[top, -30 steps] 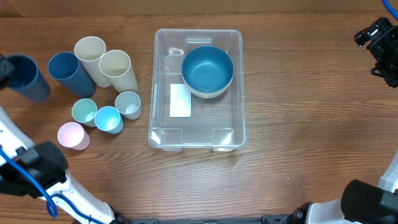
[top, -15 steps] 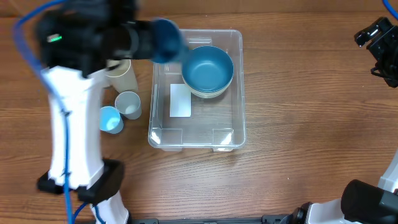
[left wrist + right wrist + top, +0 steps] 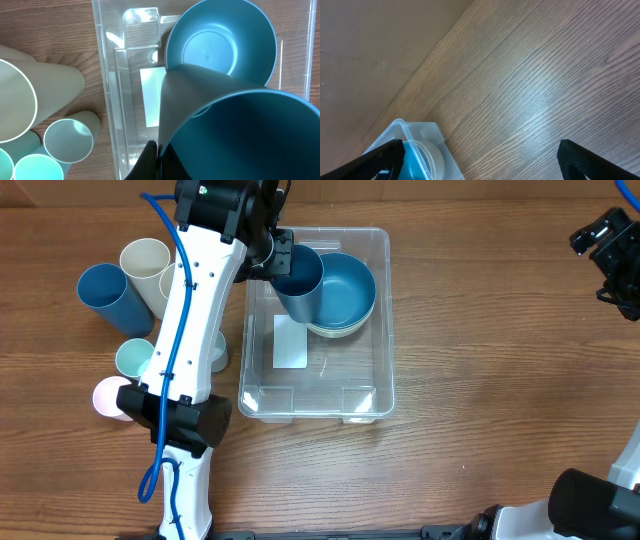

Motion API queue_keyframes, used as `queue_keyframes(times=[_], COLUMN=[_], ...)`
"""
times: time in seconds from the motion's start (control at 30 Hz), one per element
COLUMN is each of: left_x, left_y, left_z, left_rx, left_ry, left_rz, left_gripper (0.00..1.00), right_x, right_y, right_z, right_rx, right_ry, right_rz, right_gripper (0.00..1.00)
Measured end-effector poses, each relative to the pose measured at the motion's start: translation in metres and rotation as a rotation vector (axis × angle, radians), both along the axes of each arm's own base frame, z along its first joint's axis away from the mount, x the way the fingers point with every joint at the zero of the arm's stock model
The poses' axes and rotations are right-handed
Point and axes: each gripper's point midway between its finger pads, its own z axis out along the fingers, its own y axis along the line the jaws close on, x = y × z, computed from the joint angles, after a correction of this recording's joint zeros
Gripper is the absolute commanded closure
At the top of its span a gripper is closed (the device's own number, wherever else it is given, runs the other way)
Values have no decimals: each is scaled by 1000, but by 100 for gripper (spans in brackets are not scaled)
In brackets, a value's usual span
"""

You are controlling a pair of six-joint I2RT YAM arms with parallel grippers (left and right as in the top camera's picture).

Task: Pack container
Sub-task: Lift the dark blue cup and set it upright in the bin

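The cup overlaps the bowl, and the white label is below and back from my left gripper, so my gripper will draw the cup back and down beside the bowl and release it.
The clear container [image 3: 382, 320] sits mid-table with a white label on its base and a blue bowl [image 3: 345, 292] stacked in a pale bowl at its far end. My left gripper [image 3: 281, 262] is shut on the rim of a dark blue cup [image 3: 300, 285] and holds it above the container, over the bowl's left edge. In the left wrist view the cup [image 3: 240, 135] fills the lower right, with the gripper [image 3: 159, 160] pinching its wall, the bowl [image 3: 220, 45] beyond. My right gripper [image 3: 605, 255] is open and empty at the far right; its fingers [image 3: 480, 155] span bare wood.
Left of the container stand a blue cup [image 3: 108, 295], two cream cups [image 3: 148, 268], small teal cups [image 3: 135, 360] and a pink one [image 3: 108, 398]. My left arm crosses above them. The container's corner [image 3: 415, 135] shows in the right wrist view.
My left arm has carried the dark blue cup from the far left over the other cups and brought it over the container beside the bowl. The right arm has not moved.
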Motion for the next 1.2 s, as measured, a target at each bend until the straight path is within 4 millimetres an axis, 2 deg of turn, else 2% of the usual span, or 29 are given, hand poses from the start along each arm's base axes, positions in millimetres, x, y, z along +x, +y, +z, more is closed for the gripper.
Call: queue_keyframes(times=[0.1, 0.33, 0.37, 0.43, 0.53, 0.6, 0.67, 0.83, 1.03, 1.1, 1.2], left_x=[-2, -26, -28, -34, -43, -47, -48, -29, -22, -22, -17], left_y=[1, 16, 17, 20, 26, 28, 29, 25, 24, 24, 22], left_z=[7, 70, 70, 49, 2, -17, -24, -28, -56, -62, -62], left_rx=[-2, -18, -15, 12, 79, 105, 112, 104, 116, 118, 112], left_ry=[-15, -168, -165, -93, 66, 127, 146, 81, 98, 104, 86], left_rz=[1, 16, 17, 19, 31, 38, 41, 47, 48, 48, 49], left_gripper=[96, 96, 96, 96, 96, 96, 96, 96, 94, 83, 57], right_x=[0, 0, 0, 0, 0, 0, 0, 0, 0, 0, 0], right_y=[0, 0, 0, 0, 0, 0, 0, 0, 0, 0, 0], right_z=[0, 0, 0, 0, 0, 0, 0, 0, 0, 0, 0], right_rx=[0, 0, 0, 0, 0, 0, 0, 0, 0, 0, 0], right_ry=[0, 0, 0, 0, 0, 0, 0, 0, 0, 0, 0], right_rz=[0, -1, 0, 0, 0, 0, 0, 0, 0, 0, 0], right_gripper=[0, 0, 0, 0, 0, 0, 0, 0, 0, 0, 0])
